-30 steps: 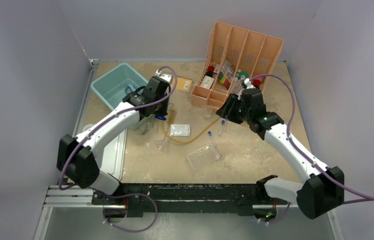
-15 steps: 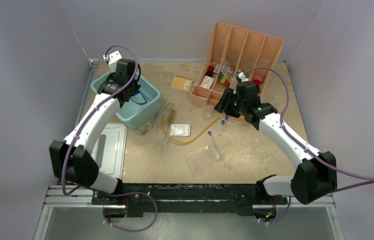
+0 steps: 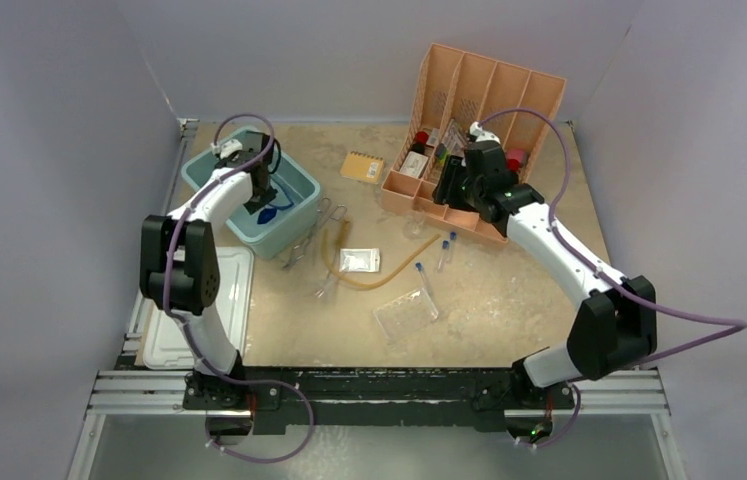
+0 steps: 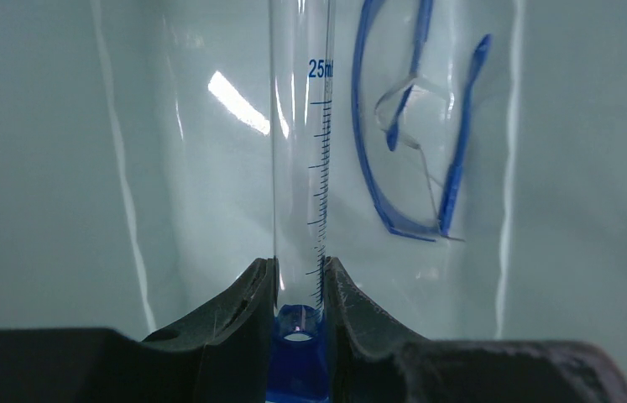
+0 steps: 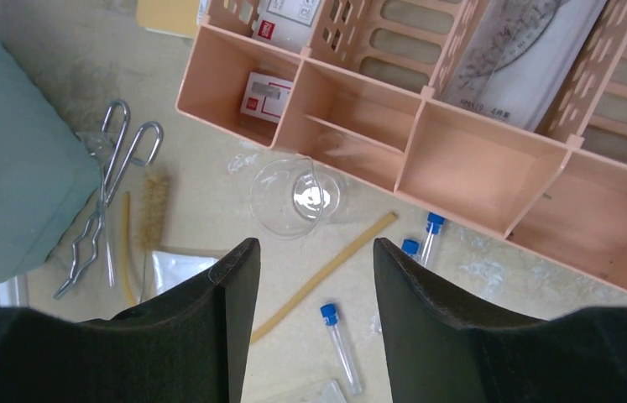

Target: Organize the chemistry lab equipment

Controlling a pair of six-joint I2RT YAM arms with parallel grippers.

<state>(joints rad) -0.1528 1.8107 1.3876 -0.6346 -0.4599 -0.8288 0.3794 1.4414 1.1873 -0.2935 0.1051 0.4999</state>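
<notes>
I will next lower my left gripper toward the bare bottom of the bin beside the blue-framed goggles and let go of the graduated cylinder (image 4: 300,126) there, because that part of the bin is clear.
My left gripper (image 4: 301,265) is shut on a clear graduated cylinder (image 4: 300,126) just above its blue base, inside the teal bin (image 3: 287,232). Blue-framed goggles (image 4: 415,151) lie on the bin floor beyond it. My right gripper (image 5: 311,248) hangs open and holds nothing, above the table in front of the peach divider (image 5: 478,159). Below it lie blue-capped test tubes (image 5: 342,337), amber tubing (image 5: 326,270), a small clear bag (image 5: 177,269) and metal tongs (image 5: 107,206). The clear tube rack (image 3: 406,314) sits nearer the arm bases.
A clear glass beaker (image 5: 295,198) lies by the divider's front. An orange notepad (image 3: 362,166) sits at the back of the table. A white lid (image 3: 211,300) rests at the left edge, by the left arm.
My left arm has swung left from the table's middle and lowered the cylinder into the teal bin. My right gripper has drawn back toward the divider.
</notes>
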